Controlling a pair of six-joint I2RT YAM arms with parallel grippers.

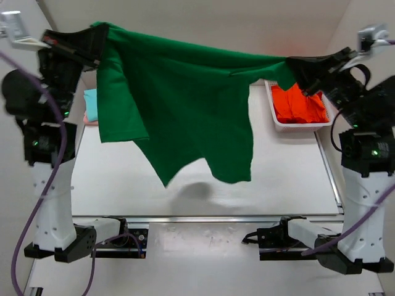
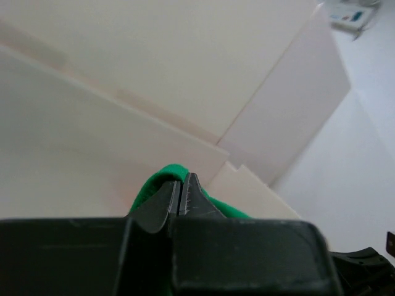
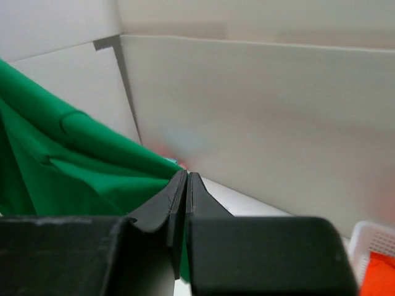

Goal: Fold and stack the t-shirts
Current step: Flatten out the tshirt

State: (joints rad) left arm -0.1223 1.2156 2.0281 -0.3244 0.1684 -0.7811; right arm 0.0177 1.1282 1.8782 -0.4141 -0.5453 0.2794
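Note:
The green shirt is hanging stretched, and the tabletop beside the teal stack is below it, so the left gripper will next move down to that place and release the shirt there.
A dark green t-shirt (image 1: 179, 105) hangs in the air, stretched between my two grippers above the table. My left gripper (image 1: 97, 38) is shut on its upper left corner; in the left wrist view green cloth (image 2: 154, 182) bulges past the closed fingertips (image 2: 183, 185). My right gripper (image 1: 295, 71) is shut on the shirt's right end; the cloth (image 3: 68, 160) spreads left of the closed jaws (image 3: 186, 179). An orange-red shirt (image 1: 299, 105) lies in the white basket (image 1: 271, 98). Teal (image 1: 91, 103) and pale pink (image 1: 89, 119) shirts lie stacked at the table's left edge, mostly hidden.
The white table (image 1: 278, 179) lies under the hanging shirt, with a metal rail (image 1: 210, 218) along its near edge. The basket stands at the back right. White walls close in the back and sides.

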